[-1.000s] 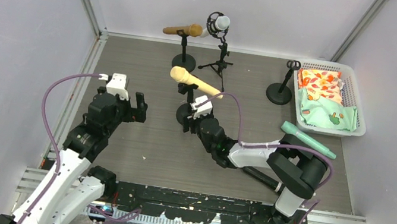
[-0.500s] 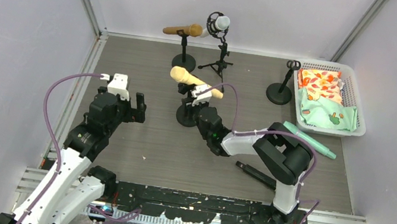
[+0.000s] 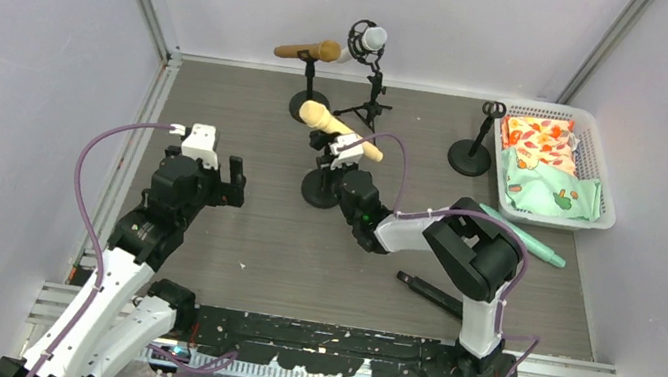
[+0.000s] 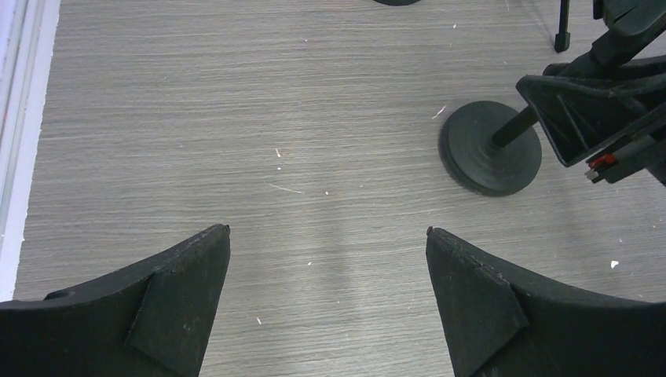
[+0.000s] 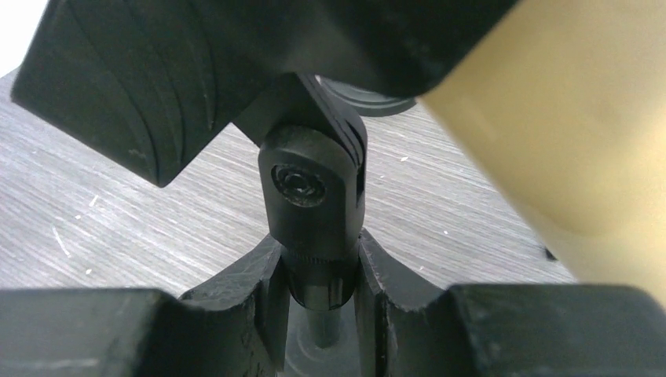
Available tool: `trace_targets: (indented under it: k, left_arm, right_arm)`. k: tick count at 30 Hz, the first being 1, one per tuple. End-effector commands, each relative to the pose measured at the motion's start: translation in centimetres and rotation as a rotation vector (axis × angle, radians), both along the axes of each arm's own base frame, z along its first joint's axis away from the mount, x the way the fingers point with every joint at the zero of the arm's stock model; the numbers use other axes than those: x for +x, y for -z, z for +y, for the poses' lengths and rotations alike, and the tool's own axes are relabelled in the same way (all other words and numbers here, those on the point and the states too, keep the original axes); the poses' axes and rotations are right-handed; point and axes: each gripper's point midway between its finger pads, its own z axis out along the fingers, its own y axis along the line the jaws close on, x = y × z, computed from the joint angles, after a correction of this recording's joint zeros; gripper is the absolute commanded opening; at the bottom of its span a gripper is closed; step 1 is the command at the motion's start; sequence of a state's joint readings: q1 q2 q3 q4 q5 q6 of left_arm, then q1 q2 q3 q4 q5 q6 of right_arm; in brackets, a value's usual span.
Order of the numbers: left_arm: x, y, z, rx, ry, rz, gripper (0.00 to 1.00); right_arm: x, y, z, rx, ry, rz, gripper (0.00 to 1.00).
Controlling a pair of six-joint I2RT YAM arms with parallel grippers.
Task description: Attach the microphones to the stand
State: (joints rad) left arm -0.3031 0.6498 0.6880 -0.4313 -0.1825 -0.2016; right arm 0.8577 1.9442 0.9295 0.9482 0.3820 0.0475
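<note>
My right gripper brings the round-based stand outward to the floor before the gold and white microphones next. It then releases the stand's post, since the stand's cream-yellow microphone already sits clipped.
A cream-yellow microphone [image 3: 339, 130] [image 5: 565, 133] sits tilted in the clip of a round-based stand [image 3: 320, 189] mid-table. My right gripper [image 3: 331, 166] [image 5: 320, 275] is shut on that stand's post, just under its swivel joint [image 5: 314, 188]. At the back, a gold microphone [image 3: 306, 50] is clipped on a stand and a white one [image 3: 370, 39] sits in a tripod mount. A teal microphone [image 3: 525, 237] and a black one [image 3: 430, 293] lie on the floor by the right arm. My left gripper [image 3: 231, 187] [image 4: 327, 232] hangs open over bare floor, left of the stand's base [image 4: 491, 148].
An empty round-based stand [image 3: 472, 140] is at the back right, next to a white basket [image 3: 593, 138] holding patterned cloths. Metal rails and white walls bound the wood-grain floor on the left, back and right.
My right gripper has reached forward to the middle stand and closed on its post. The stand with the cream-yellow microphone has shifted slightly toward the back. The left arm stays still.
</note>
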Motion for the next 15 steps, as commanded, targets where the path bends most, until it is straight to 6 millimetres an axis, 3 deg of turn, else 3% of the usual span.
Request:
trace_targets:
  k: [1,5,10,15]
  left_arm:
    - [0.2,-1.8,0.0,-0.007,0.001,-0.045,0.96]
    - [0.2,-1.8,0.0,-0.004,0.001,-0.048,0.95]
    - [0.1,-1.8,0.0,-0.005,0.004,-0.048,0.95]
    - [0.1,-1.8,0.0,-0.006,0.003,-0.052,0.95]
  right_arm:
    - [2.5,-4.9,-0.6,0.110,0.018,-0.107,0.12]
    - [4.4,-5.4,-1.5,0.098,0.029,-0.139,0.07]
    - [8.2,-6.4,-1.9,0.101,0.029,-0.155,0.04]
    - [11.3,-5.7,-1.5,0.081,0.017,-0.145,0.04]
